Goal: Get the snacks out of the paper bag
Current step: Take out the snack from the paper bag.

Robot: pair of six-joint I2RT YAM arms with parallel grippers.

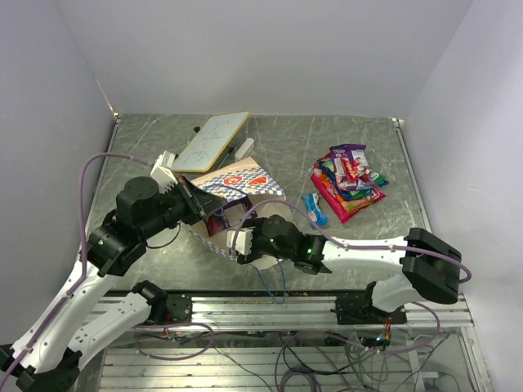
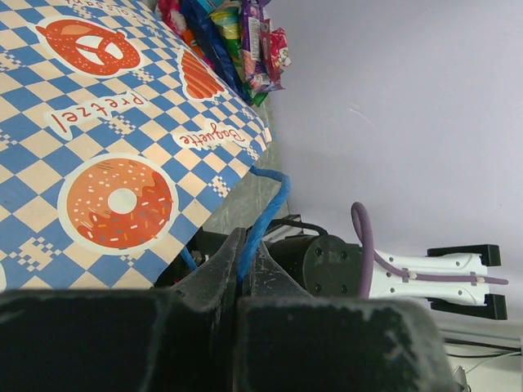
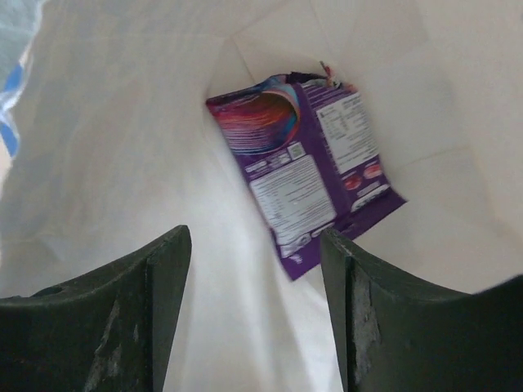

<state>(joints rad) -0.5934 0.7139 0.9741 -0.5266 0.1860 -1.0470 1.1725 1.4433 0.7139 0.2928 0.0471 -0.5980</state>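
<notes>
My right gripper should next reach outward onto the packet's edge (image 1: 218, 223) (image 3: 243, 149) beside the colorful swirl, because the purple snack packet is deeper in the bag, past my fingers.
The paper bag (image 1: 239, 181) lies on its side mid-table, its checkered side showing in the left wrist view (image 2: 106, 122). My left gripper (image 2: 243, 245) is shut on the bag's blue string handle (image 2: 263, 212); in the top view it (image 1: 193, 204) sits at the bag's left edge. My right gripper (image 3: 255, 237) is open inside the bag's white interior (image 3: 122, 147), in the top view (image 1: 245, 242) at the bag's mouth. A purple snack packet (image 3: 310, 171) lies deeper in the bag, just beyond the fingertips, untouched. A pile of snacks (image 1: 347, 178) and a blue packet (image 1: 314, 209) lie on the table to the right.
A flat white board with a wooden edge (image 1: 211, 140) lies behind the bag, with a small white object (image 1: 244, 147) beside it. White walls close in the table on the left, back and right. The metal rail (image 1: 270, 306) runs along the near edge.
</notes>
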